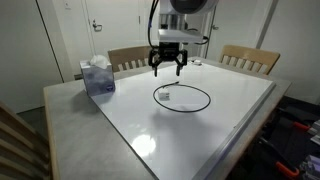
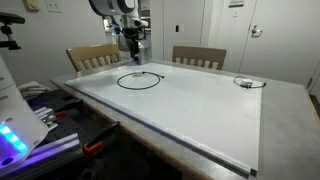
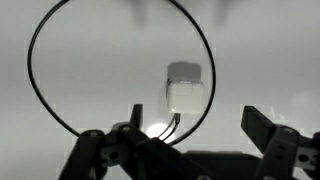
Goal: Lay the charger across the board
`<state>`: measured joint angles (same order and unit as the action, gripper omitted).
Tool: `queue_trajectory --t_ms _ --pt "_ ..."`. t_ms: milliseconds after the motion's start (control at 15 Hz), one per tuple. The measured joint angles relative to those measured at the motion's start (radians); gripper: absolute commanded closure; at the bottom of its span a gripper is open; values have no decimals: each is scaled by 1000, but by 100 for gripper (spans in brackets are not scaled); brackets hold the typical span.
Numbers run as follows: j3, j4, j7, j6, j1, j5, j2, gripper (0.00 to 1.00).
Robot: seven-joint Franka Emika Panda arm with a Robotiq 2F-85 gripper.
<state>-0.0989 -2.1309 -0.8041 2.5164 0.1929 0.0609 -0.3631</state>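
Observation:
I need to lower my open gripper next until its fingers are on both sides of the pale plug block [image 1: 164, 96] [image 3: 184, 92] inside the cable loop, because the block is below the gap between them.
The charger [image 1: 162, 93] lies on the white board [image 1: 230, 115] as a coiled black loop with a small pale plug block [image 3: 184, 92] inside the loop. It shows in both exterior views, in one as a dark ring [image 2: 139, 80] on the board [image 2: 190, 110]. My gripper [image 1: 167, 68] hangs open and empty above the board, just behind the coil. In the wrist view the open fingers [image 3: 180, 150] frame the lower edge, with the plug block and cable loop [image 3: 60, 110] below them.
A blue tissue box [image 1: 97, 77] stands at the board's corner. Two wooden chairs [image 1: 249, 58] stand behind the table. Another small cable coil [image 2: 244, 82] lies at the far side. Grey table rim [image 1: 70, 125] surrounds the board.

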Motion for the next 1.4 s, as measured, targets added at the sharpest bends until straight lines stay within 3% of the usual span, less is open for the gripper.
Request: queue_trajectory --t_ms 667,1400 --pt "8 65 121 14 0 -128 -113 0" --pt "33 127 209 5 0 -130 -189 0"
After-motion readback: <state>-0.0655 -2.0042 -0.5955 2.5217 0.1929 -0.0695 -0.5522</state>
